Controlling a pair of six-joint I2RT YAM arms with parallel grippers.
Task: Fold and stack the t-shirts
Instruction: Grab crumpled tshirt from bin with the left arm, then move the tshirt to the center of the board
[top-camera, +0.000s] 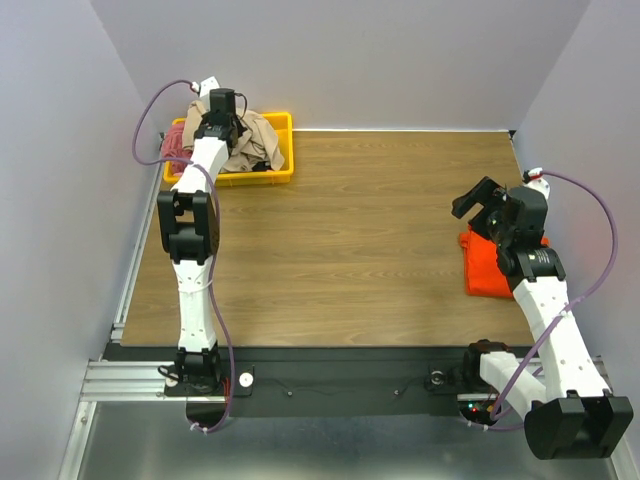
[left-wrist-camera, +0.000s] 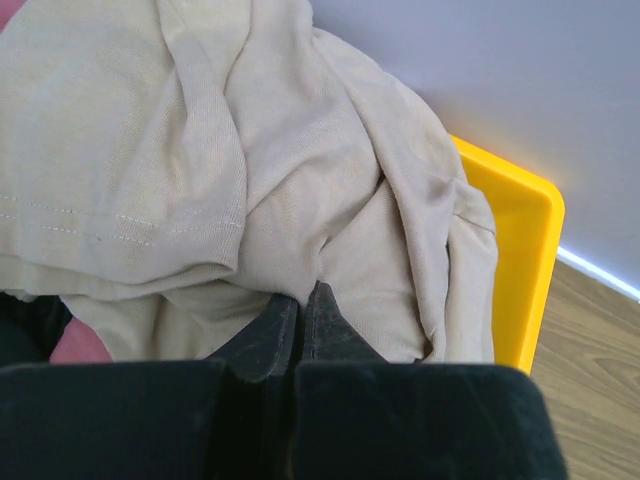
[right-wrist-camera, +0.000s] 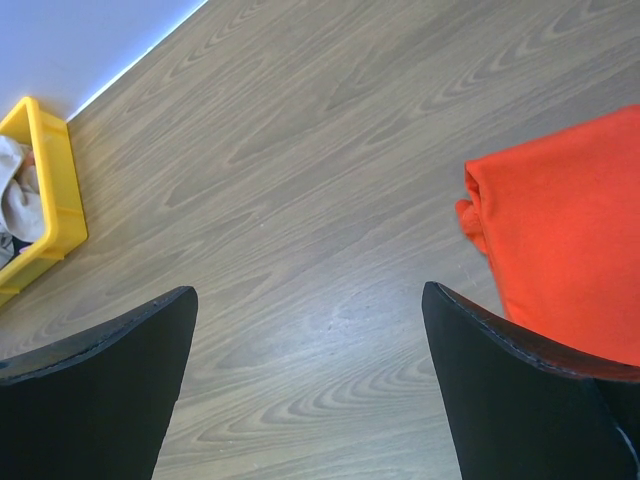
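Observation:
The left gripper should next rise and move across to release the tan t-shirt (top-camera: 250, 140) on the bare wood, which is to the gripper's right in the top view.
A crumpled tan t-shirt (top-camera: 250, 140) is heaped in the yellow bin (top-camera: 285, 150) at the far left. My left gripper (top-camera: 224, 112) reaches into the bin. In the left wrist view its jaws (left-wrist-camera: 300, 300) are closed, with the tips pinching a fold of the tan t-shirt (left-wrist-camera: 200, 150). A folded orange-red t-shirt (top-camera: 485, 270) lies on the table at the right. My right gripper (top-camera: 480, 207) hovers just left of its far end, open and empty. The right wrist view shows the gripper (right-wrist-camera: 310, 300) over bare wood, with the orange-red t-shirt (right-wrist-camera: 570, 230) beside the right finger.
A dusty rose t-shirt (top-camera: 175, 150) hangs at the bin's left end, and a bit of it shows under the tan one (left-wrist-camera: 80, 345). Black cloth (left-wrist-camera: 25, 330) lies beside it. The bin's yellow rim (left-wrist-camera: 520, 250) is close to the back wall. Walls enclose the wooden table (top-camera: 350, 230).

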